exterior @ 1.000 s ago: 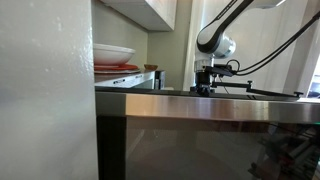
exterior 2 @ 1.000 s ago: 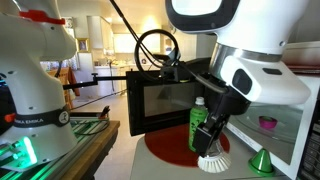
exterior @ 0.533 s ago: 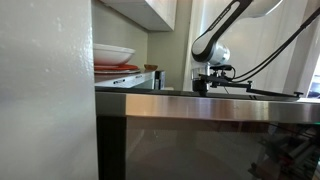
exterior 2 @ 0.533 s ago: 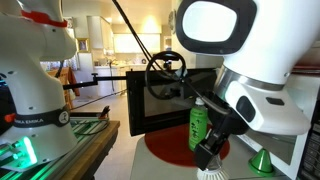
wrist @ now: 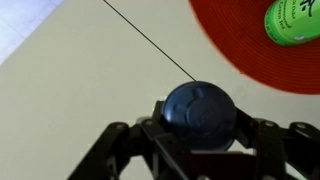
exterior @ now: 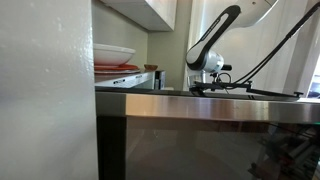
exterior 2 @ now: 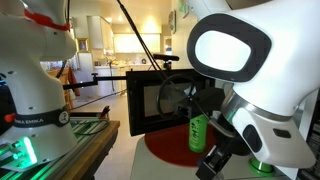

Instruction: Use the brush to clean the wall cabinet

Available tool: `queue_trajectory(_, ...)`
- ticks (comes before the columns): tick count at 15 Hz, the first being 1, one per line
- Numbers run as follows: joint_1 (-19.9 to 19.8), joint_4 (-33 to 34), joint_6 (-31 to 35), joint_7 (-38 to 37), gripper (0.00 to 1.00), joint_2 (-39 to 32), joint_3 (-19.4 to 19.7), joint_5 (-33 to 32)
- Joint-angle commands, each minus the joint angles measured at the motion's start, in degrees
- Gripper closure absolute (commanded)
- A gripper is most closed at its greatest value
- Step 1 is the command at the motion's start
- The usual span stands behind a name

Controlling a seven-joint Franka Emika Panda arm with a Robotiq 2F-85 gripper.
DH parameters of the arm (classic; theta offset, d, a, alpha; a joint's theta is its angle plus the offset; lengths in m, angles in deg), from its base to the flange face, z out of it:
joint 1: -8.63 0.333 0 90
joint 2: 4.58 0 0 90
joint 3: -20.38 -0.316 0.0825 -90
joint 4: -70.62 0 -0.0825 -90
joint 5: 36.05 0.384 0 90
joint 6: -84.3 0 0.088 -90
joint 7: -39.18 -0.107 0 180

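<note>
The gripper lowers onto the pale counter beside the red mat [exterior 2: 165, 150] next and releases the brush, because the counter around the brush's cap is clear.
In the wrist view my gripper [wrist: 200, 122] is shut on the brush [wrist: 200, 110], whose round dark-blue cap fills the gap between the black fingers; its bristles are hidden underneath. It hangs over a pale counter beside a red mat [wrist: 245, 45]. In an exterior view the arm's white housing fills the right side, and the gripper [exterior 2: 213, 162] is low at the mat's [exterior 2: 165, 150] edge. The off-white wall cabinet [exterior: 155, 10] hangs high up, to the left of the arm [exterior: 206, 60] and level with its upper part.
A green bottle [exterior 2: 197, 132] [wrist: 295, 20] stands on the red mat, and a dark glass appliance [exterior 2: 160, 98] lies behind it. A steel-edged appliance front [exterior: 210, 105] fills the foreground. Stacked dishes [exterior: 112, 55] sit under the cabinet. My own base [exterior 2: 35, 70] stands close by.
The arm has dropped lower and swung closer to an exterior camera, now covering the brush's white bristles and the green cone. The grip has stayed shut on the brush.
</note>
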Motion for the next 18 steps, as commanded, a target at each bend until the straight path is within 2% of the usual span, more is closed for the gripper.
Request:
queue_trajectory(1, -1.8, 2.8, -2.8, 0.7, 0.65, -2.3, -1.3, 2.3)
queue_trajectory(12, -2.8, 5.1, -3.9, 1.4, 0.65, -6.4, -1.6, 2.7)
queue_trajectory(13, -2.8, 5.1, -4.2, 1.4, 0.15, -6.3, -1.6, 2.6)
queue_trajectory(14, -2.7, 4.9, -4.4, 1.5, 0.13, -5.9, -1.6, 2.3)
queue_trajectory(16, -2.5, 4.7, -5.8, 1.3, 0.02, -4.6, -1.5, 1.8)
queue_trajectory(18, -1.6, 4.4, -8.4, 0.1, 0.00, -2.3, -0.7, -0.1)
